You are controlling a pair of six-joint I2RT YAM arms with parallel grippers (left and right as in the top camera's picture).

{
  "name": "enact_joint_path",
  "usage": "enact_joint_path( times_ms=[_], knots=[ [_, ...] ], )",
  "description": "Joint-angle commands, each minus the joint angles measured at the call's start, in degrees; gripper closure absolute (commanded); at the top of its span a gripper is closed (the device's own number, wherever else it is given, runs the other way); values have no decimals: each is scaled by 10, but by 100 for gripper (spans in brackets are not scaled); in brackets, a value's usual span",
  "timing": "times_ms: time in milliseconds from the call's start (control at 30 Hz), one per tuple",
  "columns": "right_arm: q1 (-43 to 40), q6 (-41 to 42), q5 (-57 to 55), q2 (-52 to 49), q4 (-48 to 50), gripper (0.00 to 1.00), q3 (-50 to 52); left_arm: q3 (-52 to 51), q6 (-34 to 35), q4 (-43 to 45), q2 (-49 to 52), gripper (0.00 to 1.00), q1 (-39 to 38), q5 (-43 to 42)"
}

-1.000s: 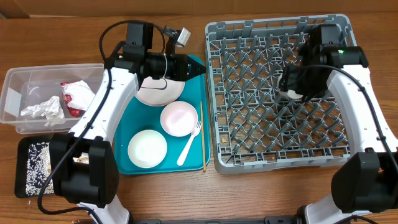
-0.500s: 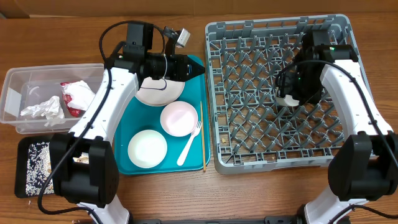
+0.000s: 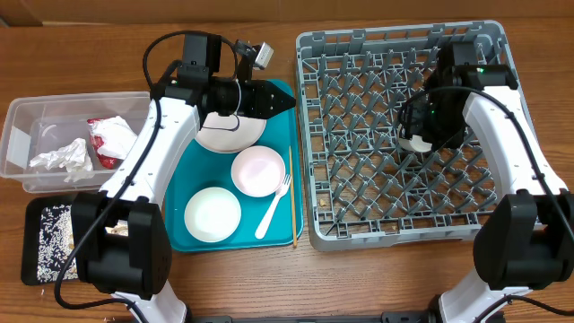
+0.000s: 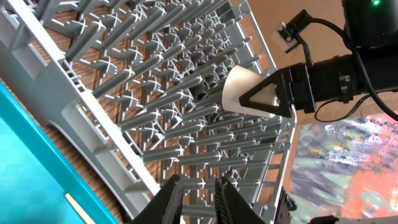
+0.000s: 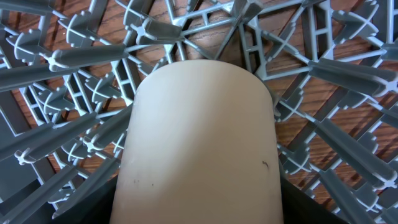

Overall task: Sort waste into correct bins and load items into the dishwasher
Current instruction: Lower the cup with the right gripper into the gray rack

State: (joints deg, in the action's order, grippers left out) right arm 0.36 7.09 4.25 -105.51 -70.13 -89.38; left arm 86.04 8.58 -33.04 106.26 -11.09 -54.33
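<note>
My right gripper should shift slightly toward the teal tray, then release the small white cup (image 3: 413,141) onto the rack's wires, as the cup hangs low over them.
My right gripper (image 3: 418,135) is shut on the small white cup (image 3: 413,141), holding it low over the middle of the grey dishwasher rack (image 3: 309,179). In the right wrist view the cup (image 5: 202,137) fills the space between my dark fingers (image 5: 121,208), with pegs all round it. My left gripper (image 3: 285,100) hovers at the teal tray's far right corner, beside a white plate (image 3: 229,135). Its jaws stand a narrow gap apart with nothing between them (image 4: 199,182). A pink bowl (image 3: 257,170), a white bowl (image 3: 213,213), a fork (image 3: 273,208) and a chopstick (image 3: 291,197) lie on the tray.
The teal tray (image 3: 179,193) sits left of the rack. A clear tub (image 3: 22,135) at far left holds crumpled paper (image 3: 61,157) and a red-and-white wrapper (image 3: 109,136). In front of it, a black tray (image 3: 36,215) holds rice-like grains (image 3: 56,238).
My left gripper's jaws have parted slightly from shut. The right gripper lowered the cup a little over the rack, then held still.
</note>
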Motion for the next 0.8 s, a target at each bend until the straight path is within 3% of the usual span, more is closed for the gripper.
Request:
enact_joint_path(
  times_ms=[0, 500, 567, 600, 633, 767],
  knots=[
    [8, -5, 45, -11, 8, 40, -6, 10, -11, 0, 5, 80, 2, 5],
    [35, -16, 18, -11, -13, 40, -6, 10, -11, -5, 5, 81, 2, 5],
    [35, -16, 18, -11, -13, 29, -6, 10, -11, -5, 5, 80, 2, 5],
    [35, -16, 18, -11, -13, 20, -6, 10, -11, -5, 5, 80, 2, 5],
    [35, -16, 18, -11, -11, 4, -6, 10, -11, -6, 5, 79, 2, 5],
    [35, -31, 18, -11, -11, 0, -8, 10, -11, -6, 5, 75, 2, 5]
  ],
)
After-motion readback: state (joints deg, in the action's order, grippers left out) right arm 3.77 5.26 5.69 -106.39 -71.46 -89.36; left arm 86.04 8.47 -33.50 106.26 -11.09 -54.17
